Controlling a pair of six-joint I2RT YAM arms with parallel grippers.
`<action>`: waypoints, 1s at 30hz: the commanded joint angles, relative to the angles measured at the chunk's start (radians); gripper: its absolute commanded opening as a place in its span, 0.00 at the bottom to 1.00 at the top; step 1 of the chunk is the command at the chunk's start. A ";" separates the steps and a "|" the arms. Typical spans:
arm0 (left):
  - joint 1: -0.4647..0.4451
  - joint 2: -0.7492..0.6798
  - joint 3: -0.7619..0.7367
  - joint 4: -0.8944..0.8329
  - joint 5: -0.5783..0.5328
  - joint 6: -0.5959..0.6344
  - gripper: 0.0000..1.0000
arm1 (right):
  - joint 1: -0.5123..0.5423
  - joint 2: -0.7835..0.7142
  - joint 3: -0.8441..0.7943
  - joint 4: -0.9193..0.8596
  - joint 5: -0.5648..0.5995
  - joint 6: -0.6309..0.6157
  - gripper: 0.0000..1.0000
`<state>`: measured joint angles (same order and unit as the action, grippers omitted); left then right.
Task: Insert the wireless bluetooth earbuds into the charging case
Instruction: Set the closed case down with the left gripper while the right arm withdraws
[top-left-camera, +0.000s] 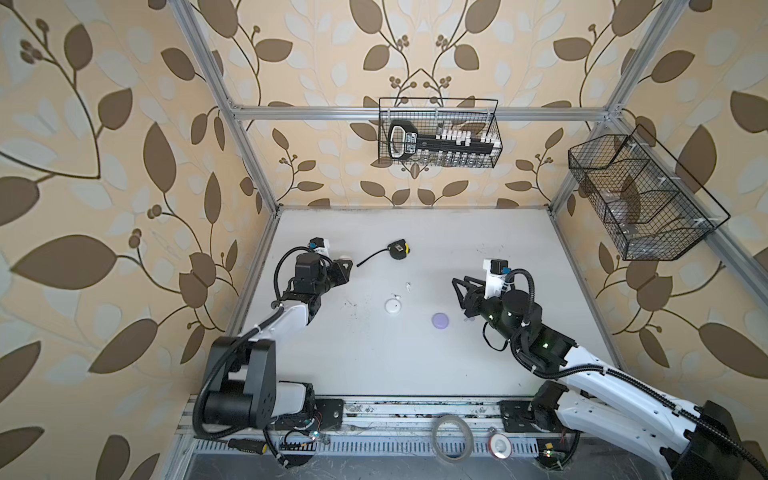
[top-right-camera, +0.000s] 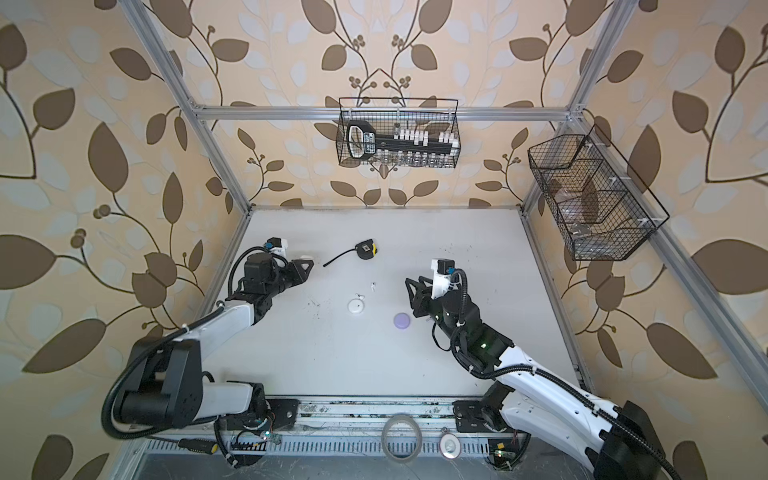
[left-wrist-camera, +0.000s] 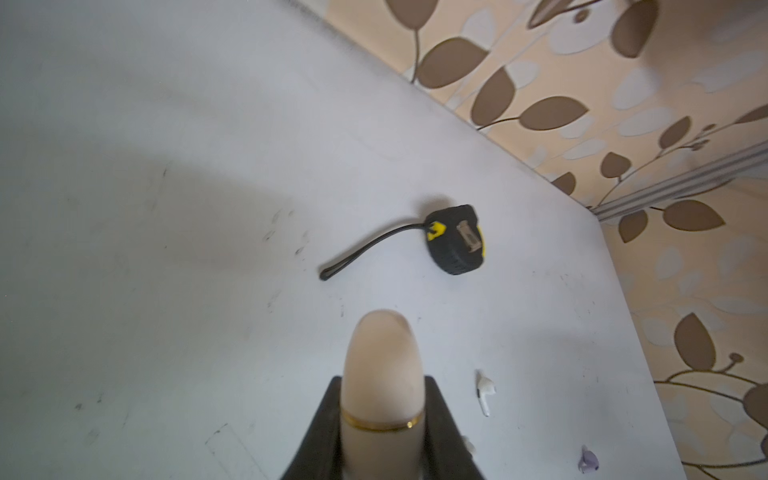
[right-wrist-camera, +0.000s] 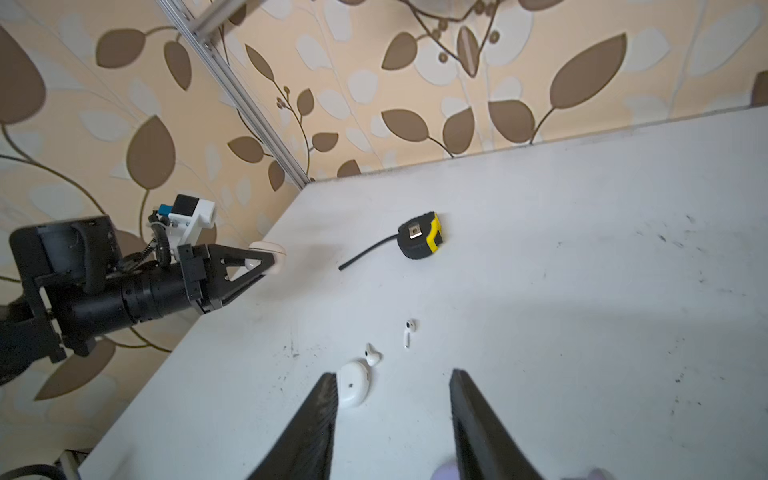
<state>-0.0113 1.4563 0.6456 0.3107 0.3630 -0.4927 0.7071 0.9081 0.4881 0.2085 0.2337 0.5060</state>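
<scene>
The cream charging case (left-wrist-camera: 382, 353) in my left gripper needs to go down next onto the tabletop by the strap's loose end (left-wrist-camera: 268, 298). I need to let go of it there, since that spot is bare.
My left gripper (left-wrist-camera: 382, 386) (top-left-camera: 347, 266) is shut on a cream charging case (left-wrist-camera: 382, 353) with a gold band, held above the table's far left. The cream charging case (right-wrist-camera: 268, 251) juts past the fingertips. A white round case (top-left-camera: 392, 307) (right-wrist-camera: 352, 388) lies mid-table with a white earbud (top-left-camera: 397, 296) (right-wrist-camera: 372, 355) right beside it. A long-stemmed white earbud (top-left-camera: 408, 286) (left-wrist-camera: 485, 390) (right-wrist-camera: 408, 332) lies a little farther back. A lavender case (top-left-camera: 440, 320) (top-right-camera: 402, 321) sits to the right. My right gripper (top-left-camera: 458, 296) (right-wrist-camera: 392, 374) hangs open and empty beside it. A lavender earbud (left-wrist-camera: 588, 459) lies near there.
A black and yellow tape measure (top-left-camera: 400, 250) (left-wrist-camera: 455, 241) with a black strap lies toward the back of the white table. Two wire baskets (top-left-camera: 438, 133) (top-left-camera: 640, 199) hang on the walls. A tape roll (top-left-camera: 452, 437) sits on the front rail.
</scene>
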 joint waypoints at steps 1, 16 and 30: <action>0.030 0.098 0.069 0.072 0.078 -0.120 0.00 | -0.006 0.049 -0.020 0.039 -0.064 -0.052 0.49; 0.066 0.360 0.168 0.109 0.089 -0.201 0.12 | 0.184 0.422 0.139 0.084 -0.151 -0.342 0.60; 0.107 0.193 0.075 0.085 0.088 -0.190 0.99 | 0.239 0.591 0.190 0.161 -0.199 -0.365 0.67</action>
<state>0.0776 1.7267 0.7448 0.4149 0.4358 -0.6884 0.9421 1.4803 0.6590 0.3233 0.0483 0.1730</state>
